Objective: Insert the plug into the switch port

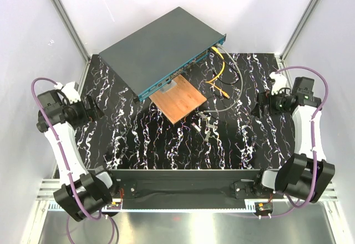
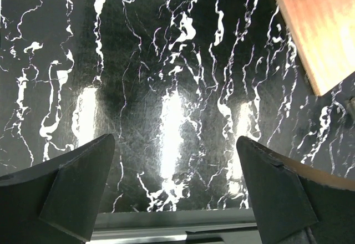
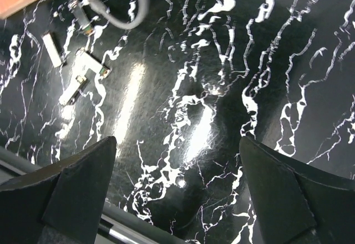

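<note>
The leftmost loose connector lies slanted, so my right gripper moves toward it next, then turns in line and lowers over it.
The switch (image 1: 158, 47) is a flat dark grey-green box at the back, its teal front face (image 1: 177, 73) lined with small ports and turned toward the front right. A grey cable (image 1: 236, 91) runs from the switch and ends in a plug (image 3: 81, 15) on the black marble table, near the wooden board's corner. My left gripper (image 1: 97, 110) is open and empty over bare table at the left; the left wrist view (image 2: 175, 141) shows its fingers wide apart. My right gripper (image 1: 258, 107) is open and empty at the right, and in the right wrist view (image 3: 177, 141) the plug lies far to its upper left.
A copper-brown square wooden board (image 1: 177, 100) lies in front of the teal face and shows in the left wrist view (image 2: 316, 28). A yellow cable (image 1: 218, 69) loops from the switch's right end. Small metal connectors (image 3: 83, 75) lie loose near the plug.
</note>
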`<state>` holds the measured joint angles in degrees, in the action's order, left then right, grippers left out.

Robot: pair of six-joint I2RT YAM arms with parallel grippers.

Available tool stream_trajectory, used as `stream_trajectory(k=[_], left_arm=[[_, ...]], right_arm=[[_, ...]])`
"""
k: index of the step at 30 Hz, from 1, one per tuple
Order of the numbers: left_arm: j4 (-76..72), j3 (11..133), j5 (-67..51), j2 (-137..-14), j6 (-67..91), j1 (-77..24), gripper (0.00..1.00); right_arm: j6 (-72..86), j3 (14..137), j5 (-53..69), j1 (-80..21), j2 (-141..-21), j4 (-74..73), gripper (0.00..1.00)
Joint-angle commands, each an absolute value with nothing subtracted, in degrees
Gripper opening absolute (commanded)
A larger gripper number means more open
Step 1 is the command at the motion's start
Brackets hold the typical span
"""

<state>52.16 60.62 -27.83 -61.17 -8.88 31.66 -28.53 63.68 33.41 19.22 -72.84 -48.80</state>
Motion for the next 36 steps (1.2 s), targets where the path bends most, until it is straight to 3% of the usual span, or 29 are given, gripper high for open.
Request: stream_trajectory(k=[1, 10, 18, 24, 26, 36], left_arm=[[48.9, 63.3, -30.0, -58.5, -5.5, 31.8, 0.99], [39.0, 67.5, -46.5, -50.5, 10.0, 31.8, 0.99], [23.8, 69.2, -46.7, -43.7, 22.4, 31.6, 0.99], [25.0, 74.3, -44.1, -43.4, 17.1, 31.1, 0.99], [25.1, 74.4, -43.3, -43.9, 15.7, 30.8, 0.98], [27.3, 73.0, -41.3, -43.9, 10.1, 30.0, 0.98]], right_arm=[[-32.5, 64.2, 35.9, 16.9, -69.1, -50.6, 1.00], [-26.1, 59.8, 24.7, -3.8, -68.0, -45.1, 1.00], [-15.4, 56.9, 11.9, -25.1, -76.8, -32.9, 0.98], [-7.0, 59.5, 1.7, -36.9, -86.6, -25.6, 0.88], [-4.6, 61.5, -1.0, -38.6, -91.0, -23.8, 0.80], [-3.7, 70.1, -3.4, -41.0, -105.7, -21.5, 0.64]])
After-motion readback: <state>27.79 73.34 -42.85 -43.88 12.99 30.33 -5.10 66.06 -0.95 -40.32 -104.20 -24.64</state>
